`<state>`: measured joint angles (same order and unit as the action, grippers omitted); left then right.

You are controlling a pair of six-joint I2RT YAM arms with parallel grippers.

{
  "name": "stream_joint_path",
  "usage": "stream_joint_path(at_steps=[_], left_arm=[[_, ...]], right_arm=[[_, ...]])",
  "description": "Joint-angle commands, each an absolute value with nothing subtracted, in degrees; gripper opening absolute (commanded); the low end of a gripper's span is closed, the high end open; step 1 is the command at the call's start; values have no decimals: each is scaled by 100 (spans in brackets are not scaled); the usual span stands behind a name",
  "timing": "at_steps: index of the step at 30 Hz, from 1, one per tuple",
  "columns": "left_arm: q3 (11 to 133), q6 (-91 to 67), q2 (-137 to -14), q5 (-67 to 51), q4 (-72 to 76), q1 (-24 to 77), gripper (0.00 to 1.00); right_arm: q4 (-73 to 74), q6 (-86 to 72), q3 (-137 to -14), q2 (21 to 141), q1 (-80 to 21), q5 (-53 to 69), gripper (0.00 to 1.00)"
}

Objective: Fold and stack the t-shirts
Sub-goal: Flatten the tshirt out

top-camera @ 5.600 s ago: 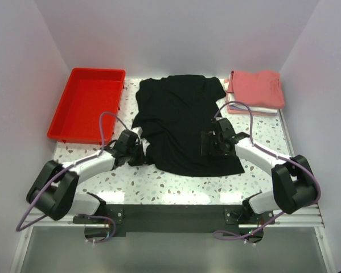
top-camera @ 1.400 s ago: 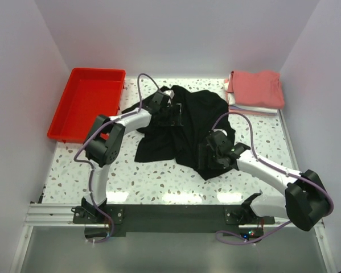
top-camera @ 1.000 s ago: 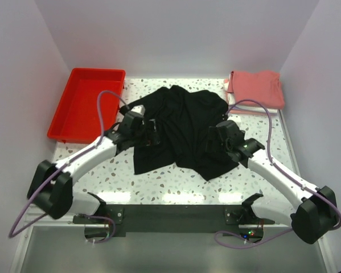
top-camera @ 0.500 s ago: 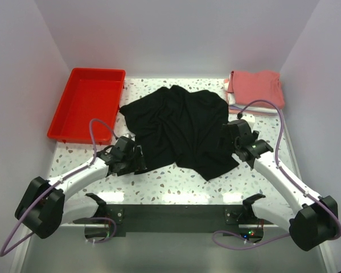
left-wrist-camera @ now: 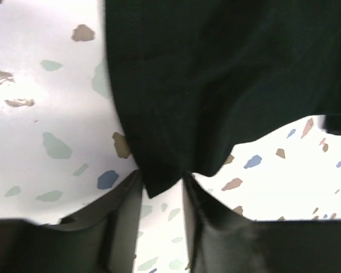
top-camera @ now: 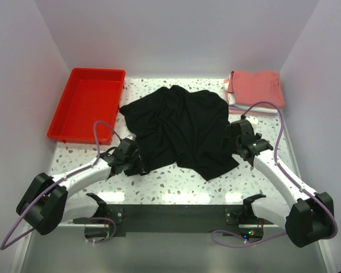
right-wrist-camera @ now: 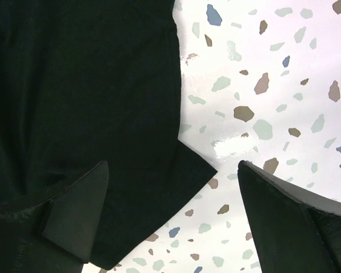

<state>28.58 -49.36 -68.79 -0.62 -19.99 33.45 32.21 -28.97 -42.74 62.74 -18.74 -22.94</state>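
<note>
The right gripper lowers and draws back onto the pointed corner of the black t-shirt next, since that corner juts out over bare table.
A black t-shirt [top-camera: 179, 128] lies crumpled and spread across the middle of the table. My left gripper [top-camera: 139, 165] is low at its near left corner. In the left wrist view that corner of the black t-shirt [left-wrist-camera: 216, 85] pokes between the fingertips [left-wrist-camera: 124, 210] of the left gripper [left-wrist-camera: 161, 185]. The jaws are narrowed, with a gap of bare table still showing between them. My right gripper [top-camera: 233, 142] hovers wide open over the shirt's right edge. In the right wrist view a flat corner of the shirt [right-wrist-camera: 102, 85] lies under the right gripper [right-wrist-camera: 173, 168]. Folded t-shirts [top-camera: 255, 90] are stacked at the back right, salmon-red on top.
A red plastic tray [top-camera: 61, 122] stands at the back left, close to the left wall. White walls close in the table on three sides. Speckled table [top-camera: 176, 185] shows in front of the shirt, between the two arms.
My left gripper has moved slightly to the shirt's near left corner, and its jaws have narrowed round it. The right gripper has shifted right to the shirt's edge. The shirt lies more bunched up.
</note>
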Motion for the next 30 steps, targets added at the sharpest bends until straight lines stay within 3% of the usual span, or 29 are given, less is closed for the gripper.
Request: stream_joint_path(at_steps=[1, 2, 5, 6, 13, 18, 26, 30], left_arm=[[2707, -5054, -7057, 290, -2549, 3384, 36], [2742, -5045, -7092, 307, -2549, 3384, 32], [2812, -5027, -7215, 395, -2470, 3384, 1], [2900, -5027, -7242, 552, -2513, 3384, 0], [3349, -5903, -6567, 1977, -4505, 3314, 0], [3252, -6319, -6285, 1810, -4755, 3156, 0], [3384, -6407, -6293, 2241, -4904, 2857, 0], [3375, -6469, -6074, 2408, -4896, 2760, 0]], right_arm=[[2962, -2848, -4263, 6319, -1811, -2206, 99], [2971, -2839, -4254, 6354, -1802, -2189, 99], [2945, -2821, -4201, 6416, -1767, -2162, 99], [2944, -2830, -4201, 6433, -1758, -2162, 99], [3364, -3084, -4096, 6469, -1679, -2039, 99], [4060, -3243, -3728, 6426, -1512, -1802, 99], [3744, -3516, -3480, 6239, -1187, -1871, 98], [3464, -3410, -3480, 6679, -714, -1760, 91]])
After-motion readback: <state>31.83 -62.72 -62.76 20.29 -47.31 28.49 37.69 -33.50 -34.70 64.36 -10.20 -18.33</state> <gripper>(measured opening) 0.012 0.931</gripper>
